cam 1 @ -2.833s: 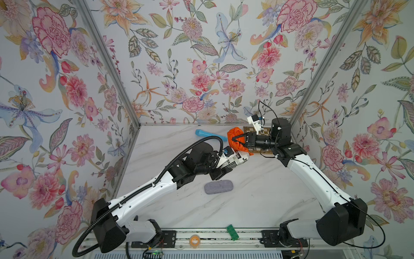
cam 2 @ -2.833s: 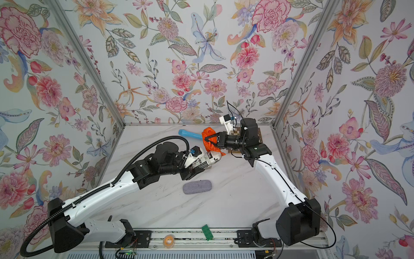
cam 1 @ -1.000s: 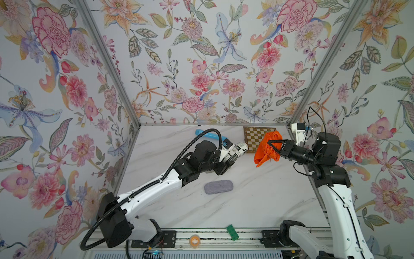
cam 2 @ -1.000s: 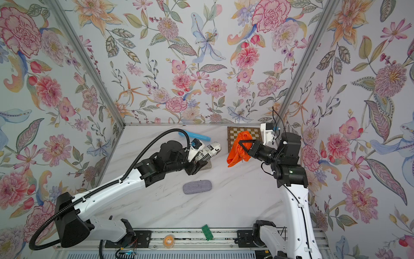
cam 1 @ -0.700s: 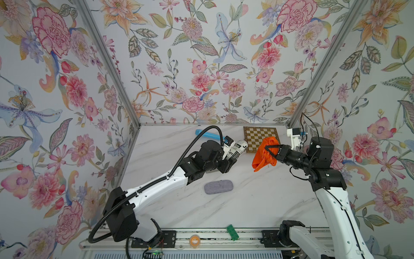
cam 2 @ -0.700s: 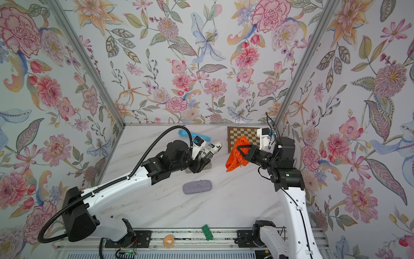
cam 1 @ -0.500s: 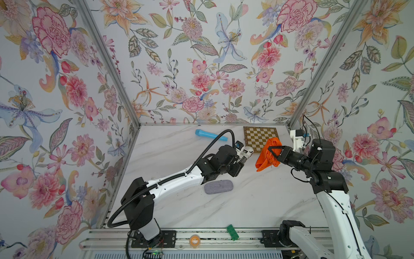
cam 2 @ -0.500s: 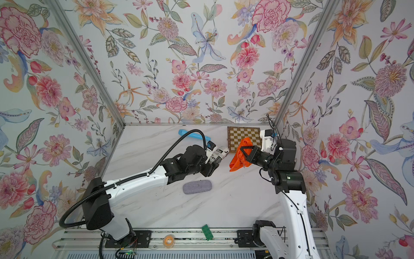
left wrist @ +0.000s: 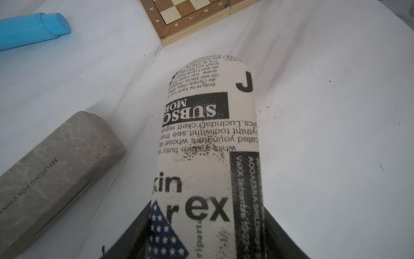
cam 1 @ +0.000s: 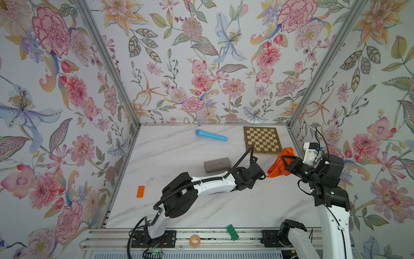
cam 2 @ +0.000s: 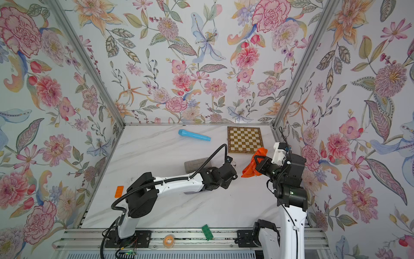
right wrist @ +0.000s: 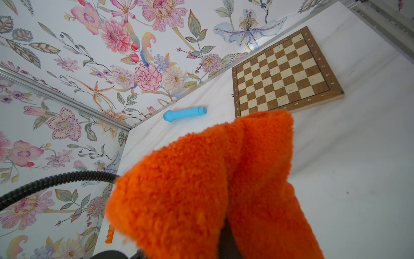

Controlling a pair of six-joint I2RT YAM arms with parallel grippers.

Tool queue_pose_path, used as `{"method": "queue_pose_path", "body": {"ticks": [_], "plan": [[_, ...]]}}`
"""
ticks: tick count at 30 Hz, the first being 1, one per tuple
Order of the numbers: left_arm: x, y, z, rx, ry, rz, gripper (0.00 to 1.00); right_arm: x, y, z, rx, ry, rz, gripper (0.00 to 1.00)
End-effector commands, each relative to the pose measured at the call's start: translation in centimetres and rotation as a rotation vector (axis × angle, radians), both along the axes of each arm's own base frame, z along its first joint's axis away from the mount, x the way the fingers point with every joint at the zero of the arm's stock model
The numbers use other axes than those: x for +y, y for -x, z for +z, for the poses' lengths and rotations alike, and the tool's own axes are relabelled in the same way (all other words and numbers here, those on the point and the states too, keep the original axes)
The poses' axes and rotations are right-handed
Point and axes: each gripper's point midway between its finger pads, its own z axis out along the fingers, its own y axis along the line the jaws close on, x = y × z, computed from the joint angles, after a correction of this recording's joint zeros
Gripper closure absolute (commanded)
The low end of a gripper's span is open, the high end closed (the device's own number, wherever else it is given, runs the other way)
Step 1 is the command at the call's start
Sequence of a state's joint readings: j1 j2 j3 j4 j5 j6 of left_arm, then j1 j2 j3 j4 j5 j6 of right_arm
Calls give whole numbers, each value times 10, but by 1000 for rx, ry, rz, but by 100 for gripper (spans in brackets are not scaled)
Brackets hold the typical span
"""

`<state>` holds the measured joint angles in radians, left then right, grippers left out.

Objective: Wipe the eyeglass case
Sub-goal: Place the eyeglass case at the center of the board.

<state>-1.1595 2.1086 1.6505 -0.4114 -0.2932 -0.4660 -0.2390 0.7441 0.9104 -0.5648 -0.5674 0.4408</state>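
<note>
Next, my left gripper lowers the eyeglass case (left wrist: 208, 139) onto the bare white tabletop below, clear of the grey hard case, and releases it.
The eyeglass case (left wrist: 208, 139), cream with newspaper print, sticks out from between the jaws of my left gripper (left wrist: 207, 235), which is shut on its near end. In both top views the left gripper (cam 1: 257, 171) sits low over the table's middle right, and its wrist hides most of the case. My right gripper (cam 1: 285, 164) is shut on a fluffy orange cloth (cam 1: 276, 169), which hangs just to the right of the left gripper with a small gap between them. The cloth (right wrist: 201, 179) covers the lower middle of the right wrist view and hides those jaws.
A grey hard case (cam 1: 217, 164) lies just behind the left forearm. A chessboard (cam 1: 262, 140) and a blue tube (cam 1: 210, 135) lie at the back. An orange brick (cam 1: 140, 191) sits at the left, and a green brick (cam 1: 232, 232) and a tape roll (cam 1: 195, 240) are on the front rail.
My left arm has swung right and stretched out low, carrying the case toward the cloth. Its forearm now covers the lavender case. The right gripper with the cloth has moved to the right.
</note>
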Motion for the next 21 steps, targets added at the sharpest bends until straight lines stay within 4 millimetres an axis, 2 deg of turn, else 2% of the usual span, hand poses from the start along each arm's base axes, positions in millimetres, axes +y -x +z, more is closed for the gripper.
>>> {"method": "queue_pose_path", "body": {"ticks": [1, 4, 7, 14, 21], "plan": [[3, -2, -15, 35, -21, 76, 73, 2, 4, -1, -21, 12, 18, 100], [-2, 10, -33, 113, -21, 70, 73, 2, 7, -7, -18, 11, 11, 100], [0, 15, -41, 131, -40, 85, 72, 1, 8, -9, -17, 11, 6, 100], [-1, 23, -63, 176, -81, 59, 62, 2, 4, -15, -9, -13, 13, 100], [-7, 31, -66, 227, -51, 49, 38, 3, 1, -16, -9, -21, 20, 100]]}}
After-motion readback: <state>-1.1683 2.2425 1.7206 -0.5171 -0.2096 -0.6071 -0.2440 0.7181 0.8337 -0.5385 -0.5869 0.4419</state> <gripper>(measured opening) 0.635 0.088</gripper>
